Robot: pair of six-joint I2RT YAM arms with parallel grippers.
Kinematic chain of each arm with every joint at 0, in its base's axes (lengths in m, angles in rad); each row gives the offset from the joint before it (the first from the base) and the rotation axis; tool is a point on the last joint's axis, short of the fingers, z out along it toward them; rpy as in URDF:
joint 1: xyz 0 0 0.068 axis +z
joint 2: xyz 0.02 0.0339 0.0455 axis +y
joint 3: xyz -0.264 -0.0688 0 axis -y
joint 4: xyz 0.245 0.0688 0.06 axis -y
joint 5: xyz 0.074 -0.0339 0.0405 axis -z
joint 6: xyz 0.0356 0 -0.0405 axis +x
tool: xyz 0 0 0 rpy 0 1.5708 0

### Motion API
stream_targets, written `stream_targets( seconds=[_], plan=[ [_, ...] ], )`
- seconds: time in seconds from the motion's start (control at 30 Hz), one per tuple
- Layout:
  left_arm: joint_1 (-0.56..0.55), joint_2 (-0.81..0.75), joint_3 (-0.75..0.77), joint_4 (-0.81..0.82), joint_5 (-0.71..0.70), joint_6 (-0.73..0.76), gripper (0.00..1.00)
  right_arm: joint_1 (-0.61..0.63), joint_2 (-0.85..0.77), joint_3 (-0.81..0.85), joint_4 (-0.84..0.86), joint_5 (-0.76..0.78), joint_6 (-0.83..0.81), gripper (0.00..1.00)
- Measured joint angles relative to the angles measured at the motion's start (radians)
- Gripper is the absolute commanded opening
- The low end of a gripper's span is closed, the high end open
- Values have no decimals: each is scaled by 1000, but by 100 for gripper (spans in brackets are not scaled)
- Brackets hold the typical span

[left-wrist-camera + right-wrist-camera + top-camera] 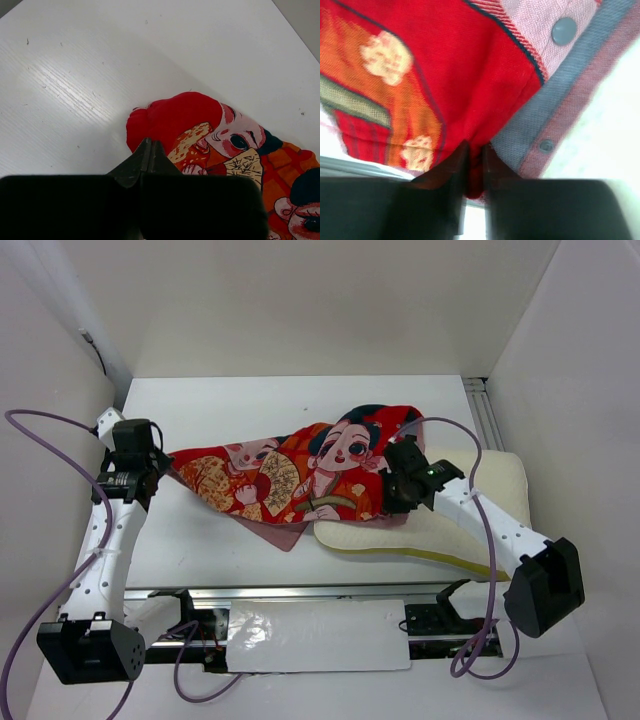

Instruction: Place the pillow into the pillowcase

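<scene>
With the pillowcase held up between my two grippers, my left gripper lifts high and outward toward the table's far corner on its side point(142, 386) next, but the red cloth will slip out of its shut fingers on the way.
The red pillowcase point(290, 475) with cartoon figures is held up between my two grippers over the table's middle. Its right end drapes over the cream pillow point(450, 535), which lies flat at the right. My right gripper point(392, 502) sits at that end. In the right wrist view it point(475, 147) is shut on a fold of the pillowcase point(445, 60) beside its grey snap-button hem point(563, 31), with pillow point(610, 125) showing beyond. My left gripper point(162, 464) is at the case's left corner. There its jaws point(150, 142) are pressed together on the red cloth point(175, 115); a thin bit of fabric is held between their tips.
The white table point(260, 400) is boxed in by white walls at the back and both sides. A metal rail with a white plate point(320, 635) runs along the near edge between the arm bases. Purple cables point(30, 440) loop beside each arm.
</scene>
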Motion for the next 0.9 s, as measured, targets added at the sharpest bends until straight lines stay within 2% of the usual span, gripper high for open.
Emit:
stream_targets(
  seconds=[0.03, 0.33, 0.43, 0.57, 0.7, 0.8, 0.9],
  plan=[
    [0, 0, 0, 0, 0, 0, 0, 0, 0, 0, 8, -12, -12, 0],
    [0, 2, 2, 0, 13, 0, 0, -13, -80, 47, 93, -97, -48, 0],
    [0, 10, 28, -7, 17, 2, 0, -16, -98, 143, 108, -17, -50, 0],
    [0, 28, 98, -18, 7, 3, 0, -20, -95, 284, 101, 190, -16, 0],
    [11, 59, 224, -56, -24, 10, 0, -55, -96, 392, 92, 375, 4, 0],
    [25, 107, 351, -95, -39, 29, 0, -98, -94, 476, 110, 415, -8, 0],
    [40, 233, 611, -101, -40, 51, 0, -137, -46, 597, 145, 401, -43, 0]
  ],
)
